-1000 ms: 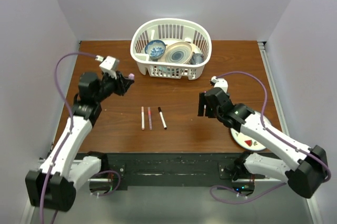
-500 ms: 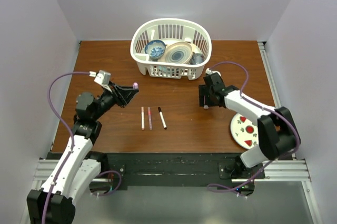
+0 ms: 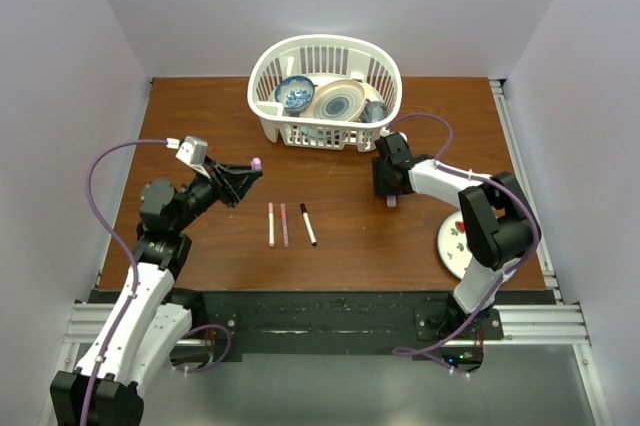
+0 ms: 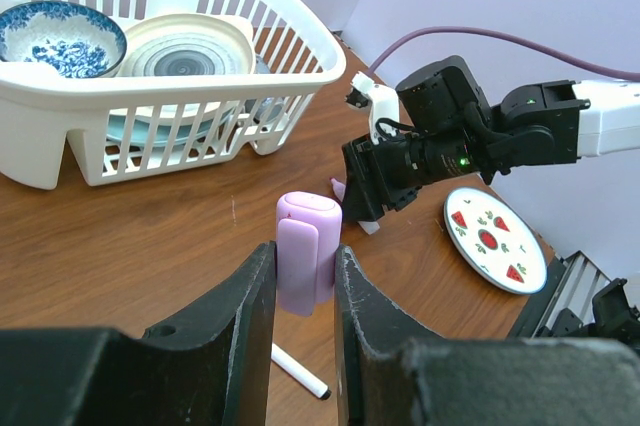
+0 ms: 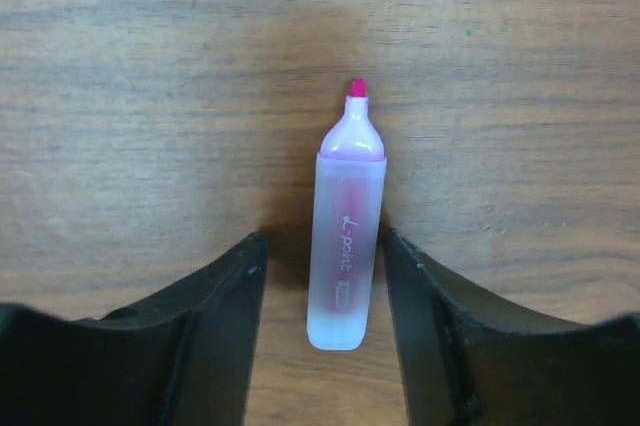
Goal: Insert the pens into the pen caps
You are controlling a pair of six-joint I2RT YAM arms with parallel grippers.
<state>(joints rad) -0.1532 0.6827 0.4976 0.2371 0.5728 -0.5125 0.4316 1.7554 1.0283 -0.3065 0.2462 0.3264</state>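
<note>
The left gripper rises toward the right in the top view next, fits the cap over the highlighter's pink tip (image 4: 335, 183) and releases it, as the highlighter is uncapped.
My left gripper (image 3: 250, 168) is shut on a lilac highlighter cap (image 4: 308, 256) and holds it upright above the table, left of centre; the cap also shows in the top view (image 3: 257, 162). My right gripper (image 5: 325, 243) is open, low over the table, with a finger on each side of the lilac-pink highlighter (image 5: 347, 236). The highlighter lies flat, uncapped, its pink tip pointing away from the wrist. Three slim pens lie side by side at mid-table: white with red end (image 3: 271, 224), pink (image 3: 284, 225), white with black end (image 3: 308, 225). I see no loose small caps.
A white basket (image 3: 325, 138) holding bowls and plates stands at the back centre. A round plate with watermelon pictures (image 3: 452, 246) lies at the front right, partly under the right arm. The right gripper (image 4: 365, 208) shows in the left wrist view, pointing down at the table.
The right arm has folded in, and its gripper has moved back towards the basket, over the highlighter. The left gripper with the cap has shifted slightly right and forward.
</note>
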